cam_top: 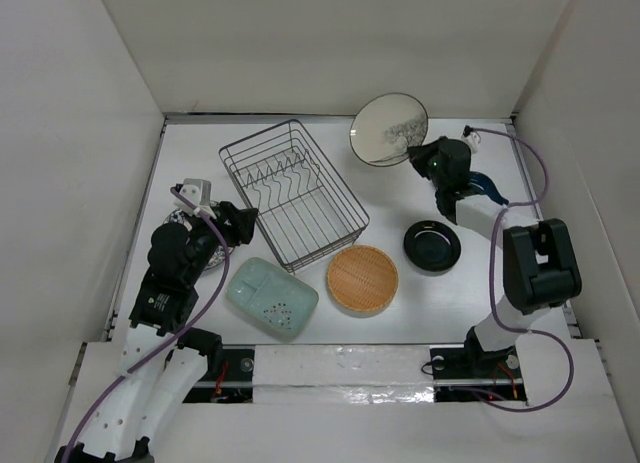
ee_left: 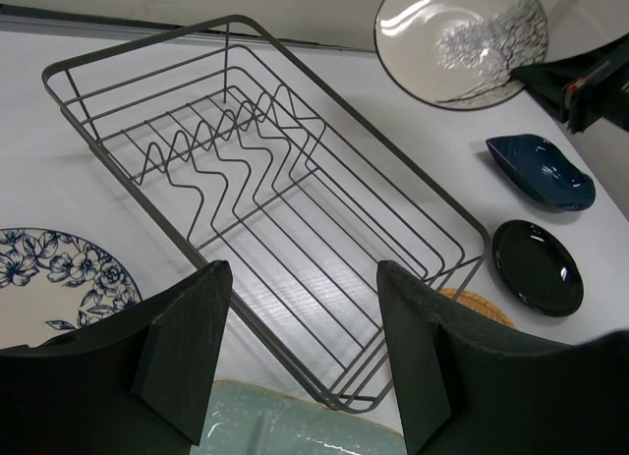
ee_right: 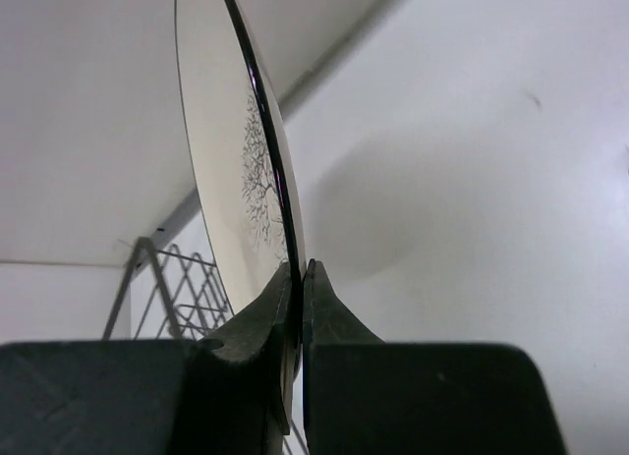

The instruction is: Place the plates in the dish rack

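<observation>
The slots stand empty, so next my right gripper will rise, swing the plate over the rack's far end, turn it upright and bring it down into the bent wires (cam_top: 280, 176).
The grey wire dish rack (cam_top: 293, 191) stands empty at mid-table; it also shows in the left wrist view (ee_left: 275, 209). My right gripper (cam_top: 418, 159) is shut on the rim of the beige plate with grey floral print (cam_top: 388, 129), holding it lifted and tilted right of the rack; in the right wrist view the plate (ee_right: 231, 150) stands edge-on between the fingers. My left gripper (cam_top: 240, 221) is open and empty at the rack's left near side, above the mint plate (cam_top: 271, 296). The white-and-blue floral plate (ee_left: 59, 278) lies under my left arm.
The orange wood-look plate (cam_top: 362, 279) lies in front of the rack. The black plate (cam_top: 432, 245) lies right of it. The dark-blue leaf-shaped dish (ee_left: 542, 170) lies behind the black plate, partly hidden by my right arm in the top view. White walls enclose the table.
</observation>
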You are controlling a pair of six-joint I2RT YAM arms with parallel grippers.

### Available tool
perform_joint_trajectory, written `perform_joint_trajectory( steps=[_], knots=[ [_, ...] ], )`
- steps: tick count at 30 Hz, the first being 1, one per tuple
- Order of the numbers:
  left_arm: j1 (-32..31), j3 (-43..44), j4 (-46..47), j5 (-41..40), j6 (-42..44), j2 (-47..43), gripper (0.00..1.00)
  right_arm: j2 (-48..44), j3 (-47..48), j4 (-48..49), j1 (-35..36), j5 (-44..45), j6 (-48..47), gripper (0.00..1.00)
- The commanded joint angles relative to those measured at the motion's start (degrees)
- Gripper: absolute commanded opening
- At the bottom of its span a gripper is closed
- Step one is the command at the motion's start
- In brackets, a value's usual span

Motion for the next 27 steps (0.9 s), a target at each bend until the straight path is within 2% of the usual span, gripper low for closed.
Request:
perform_joint_trajectory(
  steps=[1,6,12,18,27],
  knots=[
    [-0.2,-0.3,3.4,0.8,0.6,-1.3,0.58,-8.0,8.3,6.2,2.5,5.2,-9.3,0.00],
    [-0.2,-0.4,3.2,1.0,0.5,-2.0,0.58,-9.7,18.4,-4.3,10.0,5.6,-22.7,0.00],
    [-0.2,-0.4,3.0,1.0,0.4,-2.4,0.59,-4.2,31.8,-14.3,17.2,10.5,-30.9,0.00],
    [-0.2,-0.3,2.8,1.1,0.4,-2.1,0.59,3.3,41.2,-18.3,20.6,13.9,-35.8,0.00],
    [-0.2,-0.3,2.8,1.1,0.5,-1.7,0.59,10.4,47.3,-20.6,24.2,20.6,-41.7,0.00]
  ],
)
